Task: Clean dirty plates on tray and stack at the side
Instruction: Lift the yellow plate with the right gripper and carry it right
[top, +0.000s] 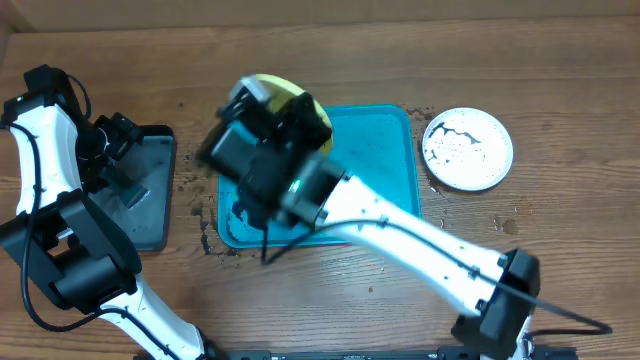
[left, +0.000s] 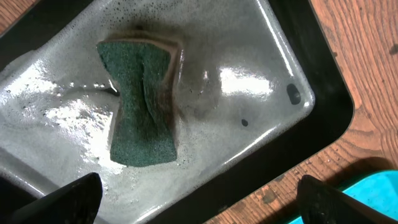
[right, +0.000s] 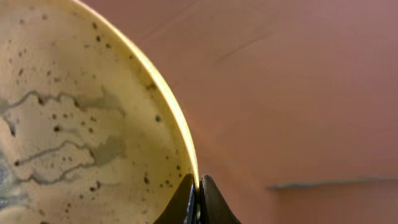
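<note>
My right gripper is not yet above the white-rimmed plate (top: 467, 148), which is to its right in the overhead view. It needs to swing across next, lower the yellow-green plate onto that plate and let go.
My right gripper (top: 268, 108) is shut on the rim of the yellow-green plate (top: 316, 118) and holds it lifted and tilted over the far left of the turquoise tray (top: 380, 150). In the right wrist view the fingers (right: 198, 194) pinch the plate's yellow edge (right: 93, 124); its face shows specks and grey smears. The white-rimmed plate (top: 467, 148), smeared black, lies on the table right of the tray. The light blue plate is out of view. My left gripper (left: 199, 200) is open and empty above the black tray (left: 323, 118).
A green sponge (left: 140, 102) lies in soapy water in the black tray (top: 155, 215) at the left. Drops of water (top: 200, 212) dot the table between the two trays. The turquoise tray's corner shows in the left wrist view (left: 376, 193).
</note>
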